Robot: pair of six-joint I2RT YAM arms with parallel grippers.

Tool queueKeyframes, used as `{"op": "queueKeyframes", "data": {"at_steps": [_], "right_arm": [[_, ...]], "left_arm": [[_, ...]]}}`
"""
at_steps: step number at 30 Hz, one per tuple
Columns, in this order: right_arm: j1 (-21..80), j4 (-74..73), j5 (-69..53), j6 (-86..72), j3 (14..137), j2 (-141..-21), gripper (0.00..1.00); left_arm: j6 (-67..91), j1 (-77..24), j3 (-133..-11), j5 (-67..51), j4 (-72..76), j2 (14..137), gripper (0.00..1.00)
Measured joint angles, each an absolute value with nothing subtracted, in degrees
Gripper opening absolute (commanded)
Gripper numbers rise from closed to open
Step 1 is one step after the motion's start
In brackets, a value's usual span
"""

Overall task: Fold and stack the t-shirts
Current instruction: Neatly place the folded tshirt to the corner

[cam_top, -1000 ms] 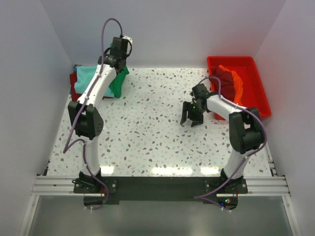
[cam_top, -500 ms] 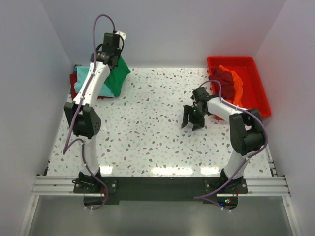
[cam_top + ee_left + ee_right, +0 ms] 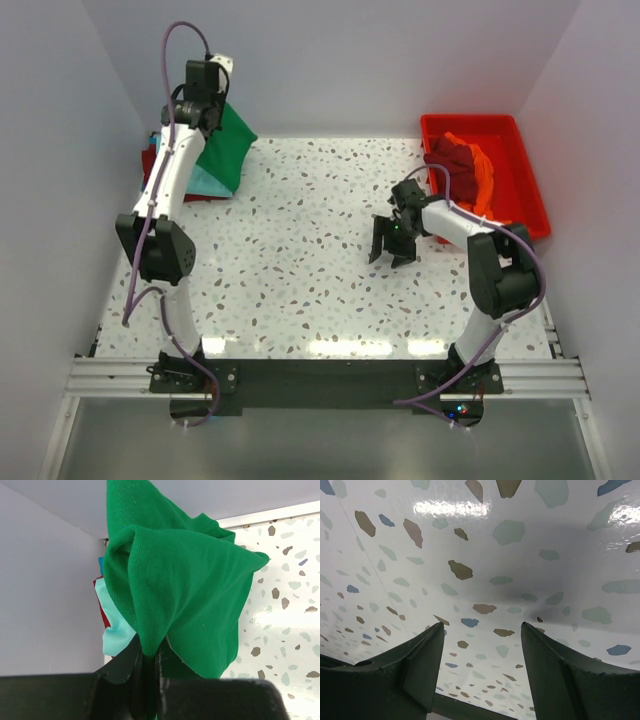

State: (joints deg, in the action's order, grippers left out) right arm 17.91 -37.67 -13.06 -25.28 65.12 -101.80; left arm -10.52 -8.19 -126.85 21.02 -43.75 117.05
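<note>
Next, my left gripper lowers to the left in the top view and releases the bright green t-shirt over the light teal one, since that lies below my gripper.
A bright green t-shirt (image 3: pixel 225 145) (image 3: pixel 185 595) hangs folded from my left gripper (image 3: pixel 207 108) (image 3: pixel 149 652), which is shut on a pinch of its cloth, raised over the table's far left corner. Below it lie a light teal t-shirt (image 3: pixel 203 183) (image 3: pixel 116 632) and a dark red one (image 3: pixel 150 165) (image 3: pixel 102 611). More t-shirts, dark red (image 3: pixel 457 160) and orange (image 3: pixel 480 165), sit heaped in the red tray (image 3: pixel 520 170). My right gripper (image 3: pixel 392 245) (image 3: pixel 482 630) points down just above the bare table, open with nothing between its fingers.
White walls close in the speckled table (image 3: pixel 300 250) at the back and both sides. The left stack lies against the left wall (image 3: pixel 45 590). The red tray fills the far right corner. A black rail (image 3: pixel 320 375) runs along the near edge.
My left gripper has swung leftward and up toward the back left corner, carrying the green t-shirt over the teal one. The right gripper has barely shifted.
</note>
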Motion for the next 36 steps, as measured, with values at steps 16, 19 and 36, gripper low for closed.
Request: {"op": "queueKeyframes", "data": {"at_steps": [16,19,36], "right_arm": [[18.0,-38.0,-13.0,-25.3,64.2,-99.2,0.66],[18.0,-38.3,-13.0,-25.3,64.1,-98.1,0.66],[18.1,-43.3,-13.0,-25.2,63.6,-90.2,0.68]], "left_arm": [[-8.6,-0.6,-123.6,15.7,-42.8,119.0,0.0],[-8.1,2.0,-123.6,14.5,-42.5,121.4,0.0],[-2.0,13.6,-128.6,7.2,-42.4,130.0,1.0]]}}
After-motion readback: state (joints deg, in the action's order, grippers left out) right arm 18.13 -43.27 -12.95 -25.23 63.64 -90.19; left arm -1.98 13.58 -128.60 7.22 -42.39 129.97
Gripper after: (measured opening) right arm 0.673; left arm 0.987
